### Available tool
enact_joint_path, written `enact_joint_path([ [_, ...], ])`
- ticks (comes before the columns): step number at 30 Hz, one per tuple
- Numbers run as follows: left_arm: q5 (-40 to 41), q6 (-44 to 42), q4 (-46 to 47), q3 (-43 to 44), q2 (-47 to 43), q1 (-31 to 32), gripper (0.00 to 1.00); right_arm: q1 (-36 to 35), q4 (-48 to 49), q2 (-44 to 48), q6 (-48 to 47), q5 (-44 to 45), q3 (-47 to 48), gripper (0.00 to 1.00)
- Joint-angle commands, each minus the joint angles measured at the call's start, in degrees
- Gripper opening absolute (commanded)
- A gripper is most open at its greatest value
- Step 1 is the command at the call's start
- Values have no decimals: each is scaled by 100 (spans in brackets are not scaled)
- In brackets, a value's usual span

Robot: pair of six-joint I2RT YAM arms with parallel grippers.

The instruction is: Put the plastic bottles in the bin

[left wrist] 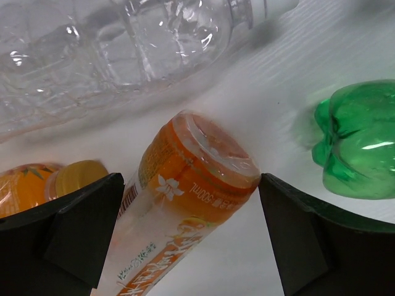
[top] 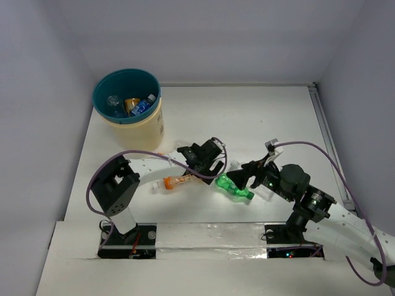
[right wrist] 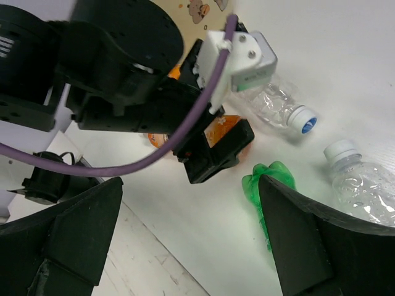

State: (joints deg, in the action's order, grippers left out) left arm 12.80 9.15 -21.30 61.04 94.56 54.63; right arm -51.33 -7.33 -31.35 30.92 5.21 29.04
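Observation:
Next, the left gripper lowers slightly and closes around the base end of the orange bottle, since that end lies just below, between its open fingers.
The bin [top: 148, 126] stands at the back left with a clear, an orange and a blue-labelled bottle inside. An orange bottle [top: 179, 182] lies on the table, and its base end [left wrist: 203, 160] sits between the wide-apart fingers of my left gripper [left wrist: 191, 203], which is open. A second orange bottle [left wrist: 37, 185] lies to its left and a clear bottle [left wrist: 123, 43] beyond it. A green bottle [top: 234, 188] lies to the right. My right gripper [right wrist: 190, 185] is open just above it, with the green bottle [right wrist: 268, 179] beside its right finger. Two clear bottles [right wrist: 281, 108] [right wrist: 364, 185] lie beyond.
The two grippers [top: 207, 171] [top: 242, 176] are close together at mid-table; the left gripper's black finger [right wrist: 216, 154] fills the middle of the right wrist view. A purple cable [right wrist: 185, 132] crosses there. The table's near edge [right wrist: 154, 259] runs just below.

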Motion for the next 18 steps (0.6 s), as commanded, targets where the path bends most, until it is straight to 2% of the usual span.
enact_joint_path([
  [1, -14, -211, -216, 216, 141, 12, 90, 0, 66, 156, -7, -117, -82, 97],
  [5, -14, -133, -252, 225, 273, 12, 87, 0, -93, 270, 2, -73, -91, 99],
  [9, -102, -18, -269, 163, 291, 12, 80, 0, -294, 314, 20, -12, -74, 100],
  [11, -128, 43, -261, 146, 282, 12, 73, 0, -348, 297, 63, 32, -82, 100],
  [15, -172, 140, -269, 137, 212, 12, 46, 0, -479, 121, 160, 85, -56, 97],
  [18, -190, 201, -261, 110, -112, 12, 39, 0, -515, -160, 204, -63, -3, 86],
])
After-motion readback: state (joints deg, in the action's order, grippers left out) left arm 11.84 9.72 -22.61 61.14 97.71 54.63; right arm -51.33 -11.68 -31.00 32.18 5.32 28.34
